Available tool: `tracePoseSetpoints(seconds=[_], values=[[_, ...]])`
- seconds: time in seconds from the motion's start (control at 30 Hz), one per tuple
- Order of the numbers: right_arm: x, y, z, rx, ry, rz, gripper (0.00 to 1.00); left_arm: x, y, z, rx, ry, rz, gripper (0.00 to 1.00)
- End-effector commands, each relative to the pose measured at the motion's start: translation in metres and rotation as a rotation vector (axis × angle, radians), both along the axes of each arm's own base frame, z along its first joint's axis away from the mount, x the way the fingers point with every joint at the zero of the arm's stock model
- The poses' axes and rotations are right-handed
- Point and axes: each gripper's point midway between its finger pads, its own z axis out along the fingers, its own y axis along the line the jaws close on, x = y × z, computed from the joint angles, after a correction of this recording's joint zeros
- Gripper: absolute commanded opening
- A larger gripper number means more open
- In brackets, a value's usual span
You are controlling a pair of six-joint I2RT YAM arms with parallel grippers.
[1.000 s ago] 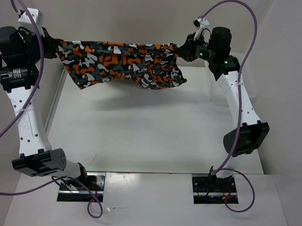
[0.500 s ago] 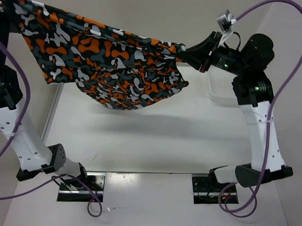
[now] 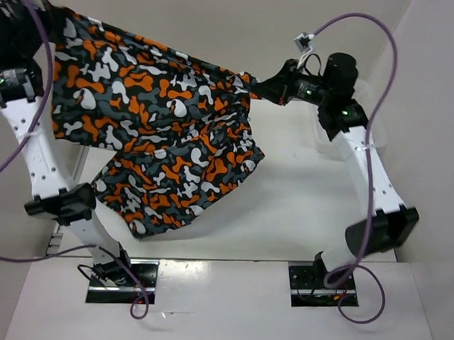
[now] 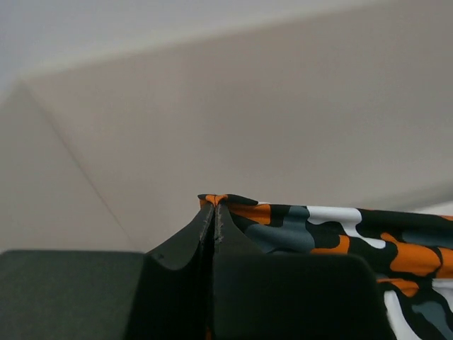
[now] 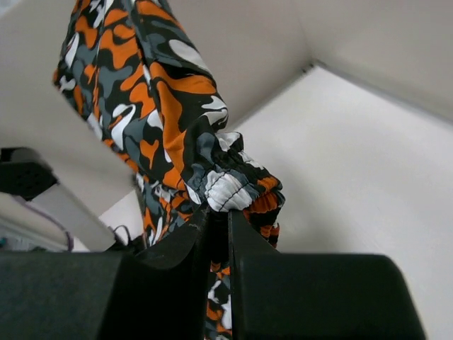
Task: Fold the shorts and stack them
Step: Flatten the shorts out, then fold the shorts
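The table is bare below the right gripper and to its right in the top view, so the right gripper needs to lower the shorts' hanging waistband that way next and release it there.
The camouflage shorts (image 3: 157,138) hang in the air, stretched between my two grippers high above the table. My left gripper (image 3: 46,11) at the top left is shut on one corner of the shorts (image 4: 297,219). My right gripper (image 3: 254,87) at the upper right is shut on the gathered waistband of the shorts (image 5: 230,188). The cloth sags down toward the near left, its lowest part (image 3: 147,219) close to the left arm's base.
A white mesh basket (image 3: 332,136) stands at the right of the white table (image 3: 285,209), partly behind the right arm. Beige walls close in the back and both sides. The arm bases (image 3: 123,274) sit at the near edge.
The shorts have swung toward the camera and hang lower and more spread out. My right gripper has moved left and lower; my left gripper stays high at the top left.
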Motion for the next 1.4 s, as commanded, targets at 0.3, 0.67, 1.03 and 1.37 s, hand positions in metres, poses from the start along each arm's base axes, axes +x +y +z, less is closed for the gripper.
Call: tracePoseSetpoints(seconds=[0.3, 0.67, 1.03, 1.37], values=[[0.142, -0.029, -0.167, -0.171, 0.257, -0.270, 0.00, 0.136, -0.070, -0.207, -0.141, 0.477, -0.283, 0.00], [0.161, -0.056, -0.247, -0.418, 0.254, -0.353, 0.00, 0.073, -0.117, -0.295, -0.256, 0.809, -0.406, 0.00], [0.131, -0.124, -0.280, -0.580, 0.276, -0.388, 0.00, -0.101, -0.166, -0.387, -0.404, 1.304, -0.443, 0.00], [0.065, -0.148, -0.356, -0.755, 0.379, -0.325, 0.00, -0.188, -0.200, -0.464, -0.267, 1.599, -0.444, 0.00]])
